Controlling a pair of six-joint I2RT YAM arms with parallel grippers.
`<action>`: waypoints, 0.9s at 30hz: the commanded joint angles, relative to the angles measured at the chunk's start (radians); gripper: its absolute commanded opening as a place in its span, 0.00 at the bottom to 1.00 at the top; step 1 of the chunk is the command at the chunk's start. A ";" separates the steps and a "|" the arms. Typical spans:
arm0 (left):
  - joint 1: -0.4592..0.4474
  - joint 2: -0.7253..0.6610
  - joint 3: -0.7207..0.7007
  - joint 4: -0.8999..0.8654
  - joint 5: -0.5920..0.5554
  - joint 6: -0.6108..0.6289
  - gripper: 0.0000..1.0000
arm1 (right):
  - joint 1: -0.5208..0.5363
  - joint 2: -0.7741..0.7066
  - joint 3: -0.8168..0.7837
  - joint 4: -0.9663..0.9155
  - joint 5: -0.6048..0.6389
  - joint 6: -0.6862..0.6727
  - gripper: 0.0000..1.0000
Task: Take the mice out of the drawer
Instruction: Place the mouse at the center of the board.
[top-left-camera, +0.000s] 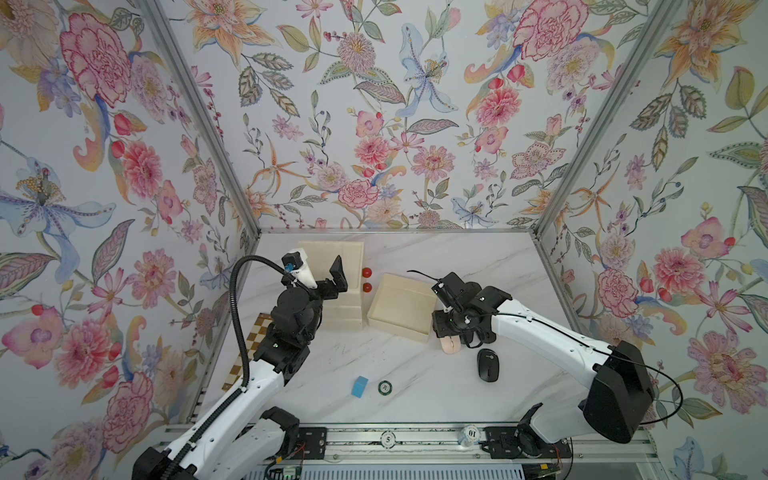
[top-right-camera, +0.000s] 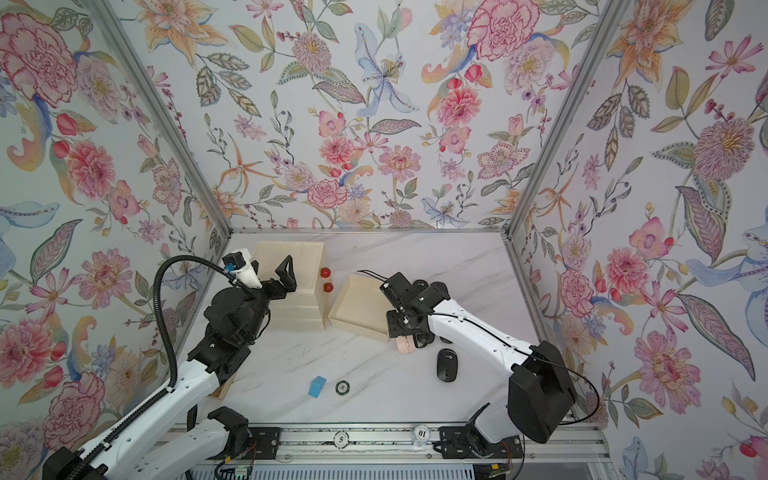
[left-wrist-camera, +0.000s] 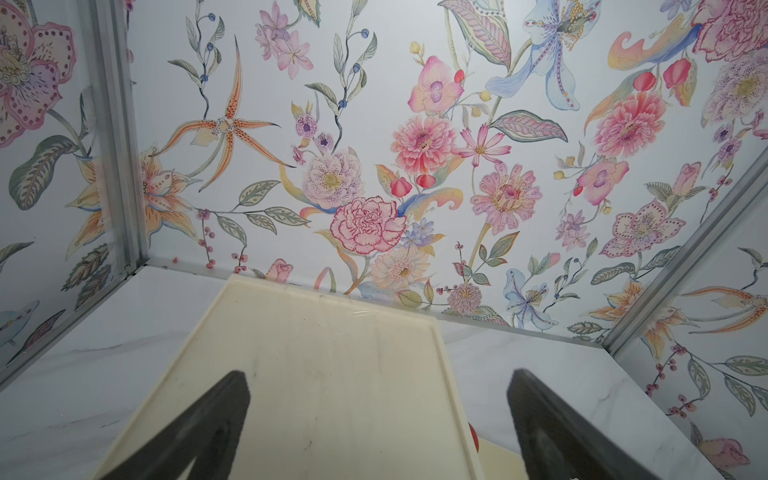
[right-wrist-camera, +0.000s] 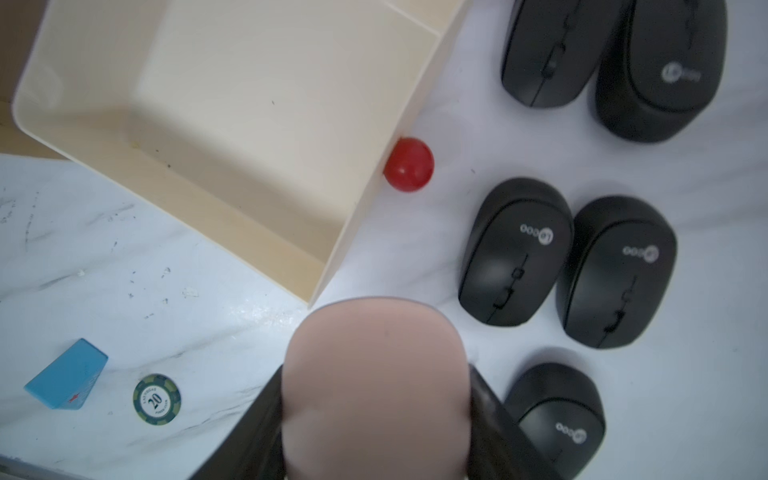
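Observation:
The robot's right gripper needs to move back and down to let go of the pink mouse, since bare tabletop (top-left-camera: 464, 373) beside the nearest black mouse is below the gripper, toward the robot's base.
My right gripper (right-wrist-camera: 376, 374) is shut on the pale pink mouse (right-wrist-camera: 376, 386), its fingers (right-wrist-camera: 484, 390) pressed against both sides. In both top views the pink mouse (top-left-camera: 451, 345) (top-right-camera: 406, 345) pokes out under that wrist, just off the near corner of the cream drawer (top-left-camera: 401, 307), whose inside (right-wrist-camera: 249, 104) holds nothing. Several black mice (right-wrist-camera: 515, 253) lie on the table beside the drawer; in the top views one black mouse (top-left-camera: 487, 364) shows whole, the others partly hidden under the arm. My left gripper (top-left-camera: 320, 270) (left-wrist-camera: 376, 399) hangs open over the cream cabinet (left-wrist-camera: 324, 374).
A blue block (top-left-camera: 360, 386) and a round chip (top-left-camera: 385, 387) lie near the table's front middle. Two red knobs (top-left-camera: 366, 272) show at the cabinet's side, and another is on the drawer wall. A checkered board (top-left-camera: 257, 332) lies under my left arm.

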 joint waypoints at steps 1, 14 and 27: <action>0.007 0.003 -0.012 0.031 0.034 -0.010 1.00 | 0.029 -0.064 -0.097 -0.011 0.037 0.161 0.43; 0.006 -0.023 -0.036 0.036 0.023 -0.032 1.00 | 0.006 -0.049 -0.312 0.113 0.124 0.268 0.43; 0.007 -0.030 -0.037 0.019 0.002 -0.030 1.00 | -0.034 0.022 -0.368 0.211 0.064 0.242 0.46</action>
